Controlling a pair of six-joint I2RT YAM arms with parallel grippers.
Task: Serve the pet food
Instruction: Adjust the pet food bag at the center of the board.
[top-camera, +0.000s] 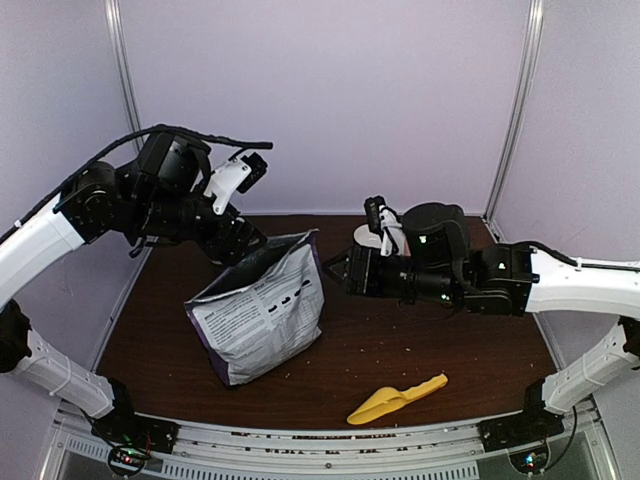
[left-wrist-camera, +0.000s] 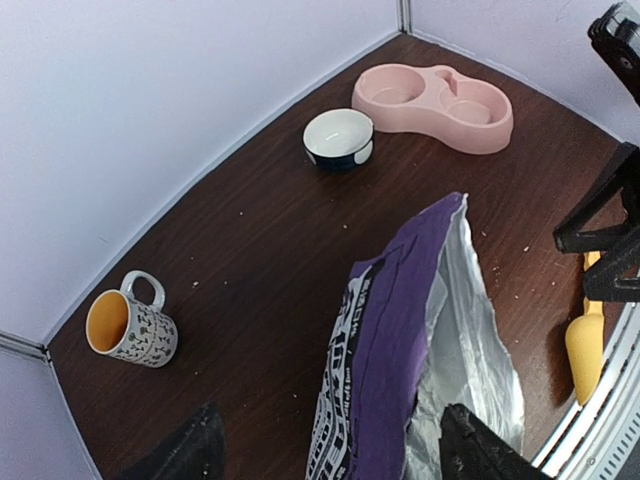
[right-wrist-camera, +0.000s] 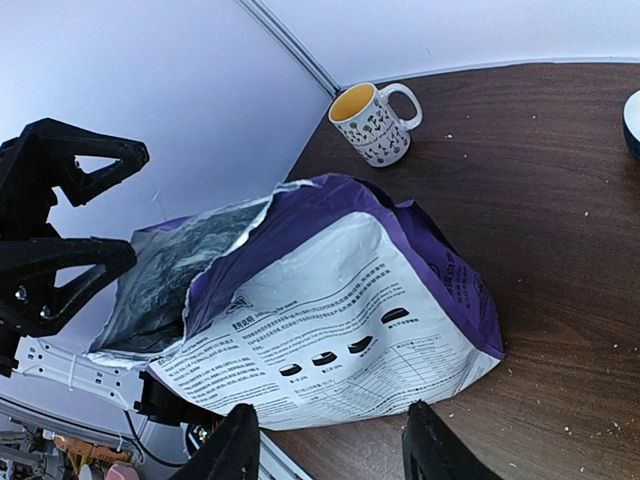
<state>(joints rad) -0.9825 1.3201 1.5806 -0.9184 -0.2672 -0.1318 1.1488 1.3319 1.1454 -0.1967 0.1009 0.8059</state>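
Observation:
I should next lower my left gripper onto the bag's purple upper rim (top-camera: 213, 286) (left-wrist-camera: 406, 452) and pinch it, because that rim is below the gripper, in line between its open fingers.
The purple and white pet food bag (top-camera: 262, 305) stands mid-table with its torn top open, showing its silver lining (left-wrist-camera: 470, 340). The pet food itself is hidden inside. My left gripper (top-camera: 243, 246) hovers at the bag's upper left edge. It is open, and its black fingers (left-wrist-camera: 190, 450) stand either side of the bag's rim without touching it. My right gripper (top-camera: 334, 268) sits just off the bag's upper right corner, open and empty, its fingers (right-wrist-camera: 232, 445) facing the bag's printed white side (right-wrist-camera: 330, 320). A yellow scoop (top-camera: 395, 400) lies near the front edge.
At the back stand a pink double bowl (left-wrist-camera: 432, 103) and a small white bowl with a dark outside (left-wrist-camera: 338, 137). A patterned mug with a yellow inside (left-wrist-camera: 130, 327) stands at the back left near the wall. Crumbs dot the brown table (top-camera: 400, 340). White walls enclose three sides.

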